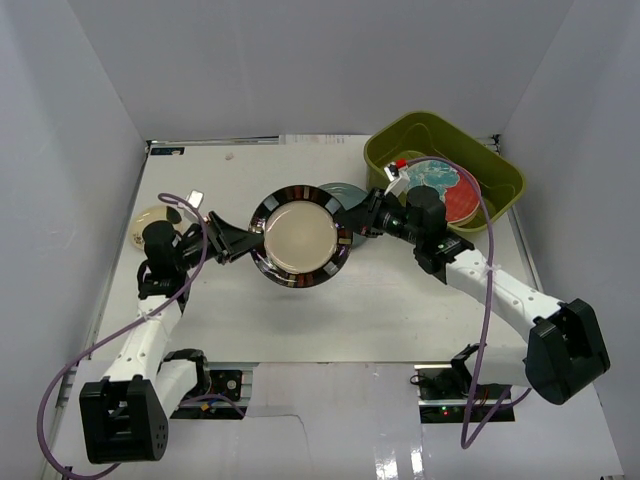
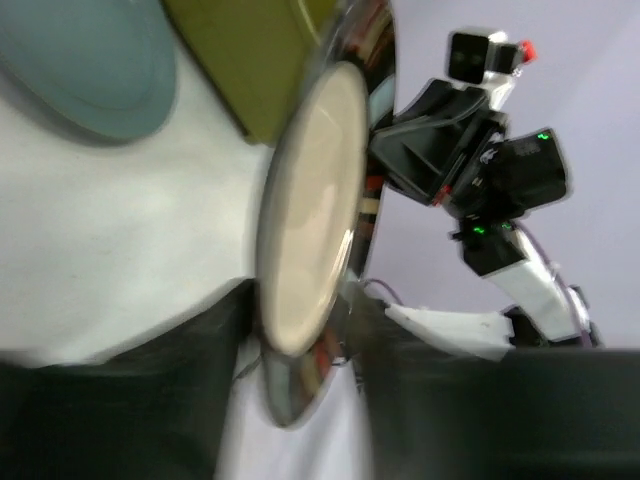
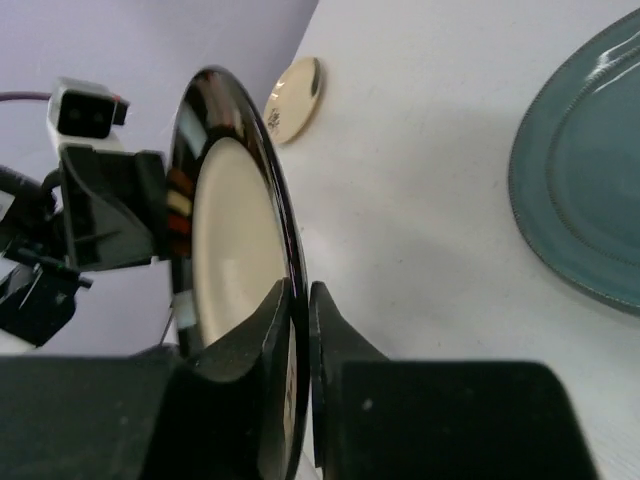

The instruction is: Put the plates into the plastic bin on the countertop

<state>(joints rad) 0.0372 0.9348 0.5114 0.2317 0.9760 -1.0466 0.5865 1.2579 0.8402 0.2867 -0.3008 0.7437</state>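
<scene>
My right gripper will next carry the striped plate over to the right in the top view to the bin's floral plate [image 1: 450,188], lower it there and let go.
A cream plate with a black striped rim [image 1: 300,240] hangs above the countertop [image 1: 330,310] between both arms. My right gripper [image 1: 352,225] is shut on its right rim; the right wrist view shows the rim [image 3: 235,240] pinched between my right gripper's [image 3: 300,295] jaws. My left gripper [image 1: 252,240] stands open at the left rim, and in the left wrist view its fingers [image 2: 200,360] flank the plate [image 2: 310,220] with gaps either side. The olive plastic bin [image 1: 505,175] at the back right holds a red-teal floral plate [image 1: 445,185].
A teal plate [image 1: 345,192] lies on the counter behind the held plate, close to the bin's left wall. A small cream plate [image 1: 152,218] lies at the far left beside the left arm. White walls enclose the counter on three sides.
</scene>
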